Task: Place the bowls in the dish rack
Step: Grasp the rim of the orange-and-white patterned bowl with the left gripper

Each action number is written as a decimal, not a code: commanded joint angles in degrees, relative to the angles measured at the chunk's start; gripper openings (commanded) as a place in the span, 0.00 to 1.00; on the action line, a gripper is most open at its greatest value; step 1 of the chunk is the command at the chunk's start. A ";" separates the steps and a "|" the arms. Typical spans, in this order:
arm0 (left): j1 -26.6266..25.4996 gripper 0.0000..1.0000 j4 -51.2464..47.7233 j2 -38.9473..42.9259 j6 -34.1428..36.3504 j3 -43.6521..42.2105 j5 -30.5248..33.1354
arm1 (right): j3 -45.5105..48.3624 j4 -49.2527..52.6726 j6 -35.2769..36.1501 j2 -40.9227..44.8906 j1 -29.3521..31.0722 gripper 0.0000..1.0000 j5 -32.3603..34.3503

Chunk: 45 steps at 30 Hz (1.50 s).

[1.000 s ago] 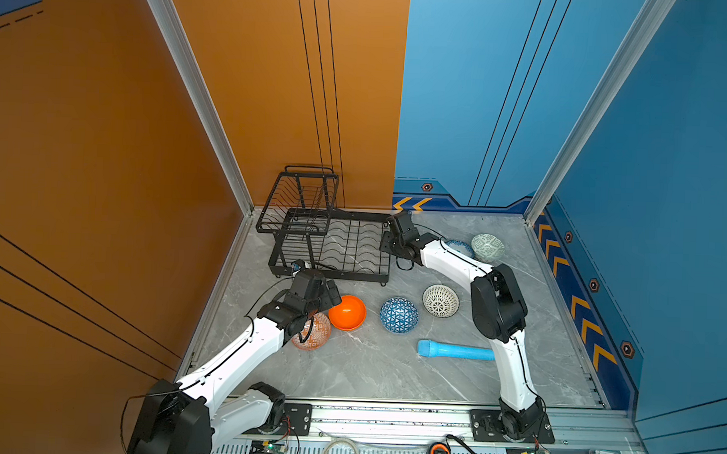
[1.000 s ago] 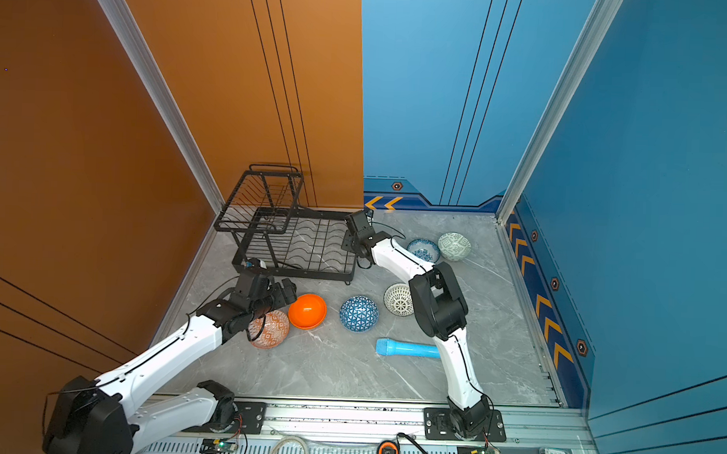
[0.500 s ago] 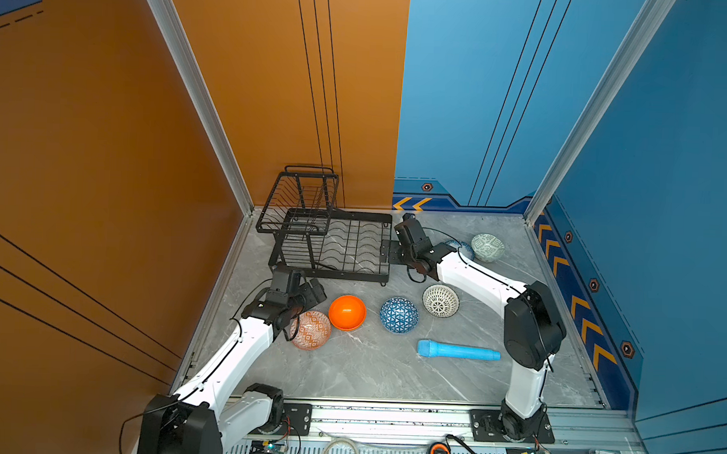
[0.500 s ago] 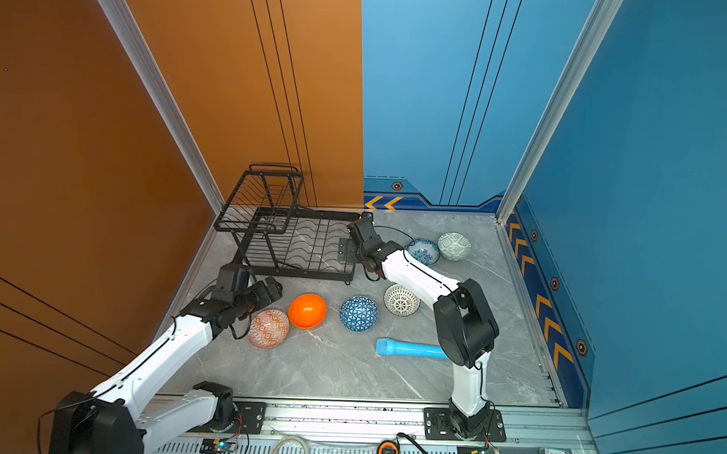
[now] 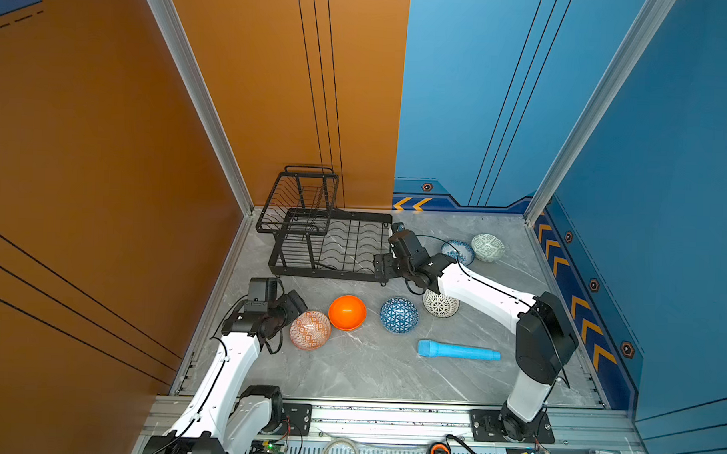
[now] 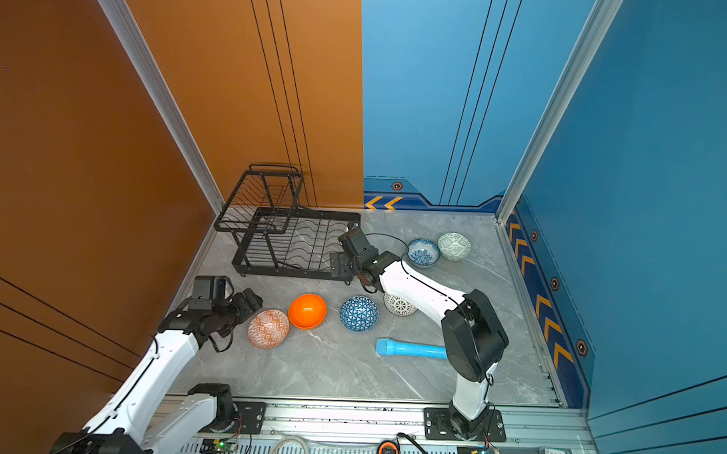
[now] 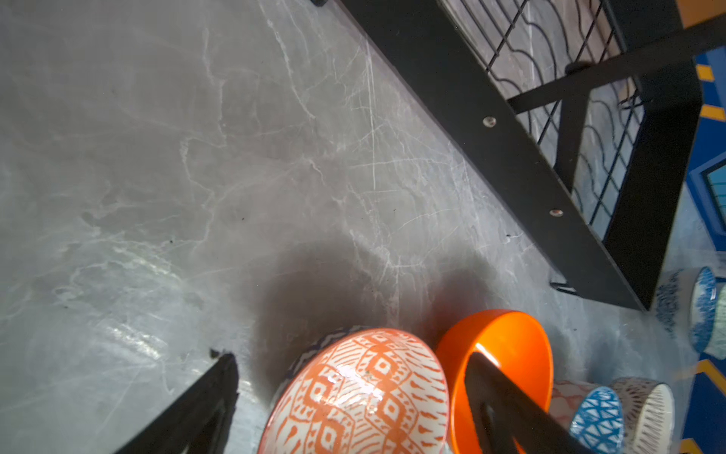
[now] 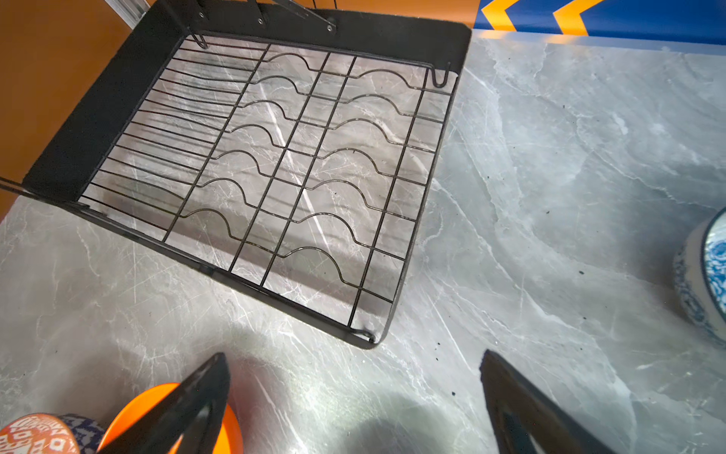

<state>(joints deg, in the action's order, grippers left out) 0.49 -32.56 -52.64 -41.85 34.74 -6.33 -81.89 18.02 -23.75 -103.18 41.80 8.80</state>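
Note:
The diamond bowl has an uncrowded edge below and back from my left gripper. My left gripper will move back and lower its open fingers over both sides of the diamond bowl's edge (image 5: 292, 329) (image 7: 277, 418) opposite the plain orange bowl.
The black wire dish rack (image 5: 332, 243) (image 8: 255, 157) stands empty at the back left. Along the table lie the orange-white diamond bowl (image 5: 310, 330) (image 7: 361, 393), the plain orange bowl (image 5: 347, 312), the blue triangle bowl (image 5: 398, 315) and the dotted white bowl (image 5: 440, 305), partly under my right arm. The floral bowl (image 5: 458, 251) and the pale green bowl (image 5: 487, 247) sit at the back right. My left gripper (image 7: 351, 369) is open, its fingers straddling the diamond bowl. My right gripper (image 8: 353, 353) hangs open and empty by the rack's near right corner.
A light blue cylinder (image 5: 457, 351) lies on the table in front of the dotted white bowl. Orange and blue walls close in the grey marble table (image 5: 369, 369) on three sides. The rail with both arm bases runs along the front edge.
My left gripper has drawn back left, from over the orange bowl to the diamond bowl's left side. My right gripper has opened and come forward along the rack's right end.

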 commanded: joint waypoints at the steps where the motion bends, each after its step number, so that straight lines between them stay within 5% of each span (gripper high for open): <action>1: 0.29 0.87 -2.60 0.10 -1.55 -1.84 -3.62 | 0.50 1.54 1.31 1.82 -0.41 1.00 0.06; 7: 0.21 0.72 -2.51 1.30 -2.62 -3.84 -3.52 | 1.10 1.26 1.07 2.13 -1.19 1.00 -0.71; 13: -0.53 0.68 -1.28 2.23 -3.89 -6.35 -3.36 | 2.50 -0.05 -0.30 2.80 -2.84 1.00 -2.32; 26: -1.97 0.37 2.72 0.85 -4.16 -8.38 -3.23 | 3.89 -1.08 -1.95 3.33 -3.87 1.00 -2.64; 45: -2.43 0.13 10.56 -4.40 -5.02 -9.23 -3.39 | 6.68 -3.22 -5.17 4.48 -6.00 1.00 -4.22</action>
<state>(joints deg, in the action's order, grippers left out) -1.58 -23.40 -56.93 -47.46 25.54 -9.34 -75.99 15.81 -27.51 -100.42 36.12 5.58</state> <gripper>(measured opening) 0.144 0.996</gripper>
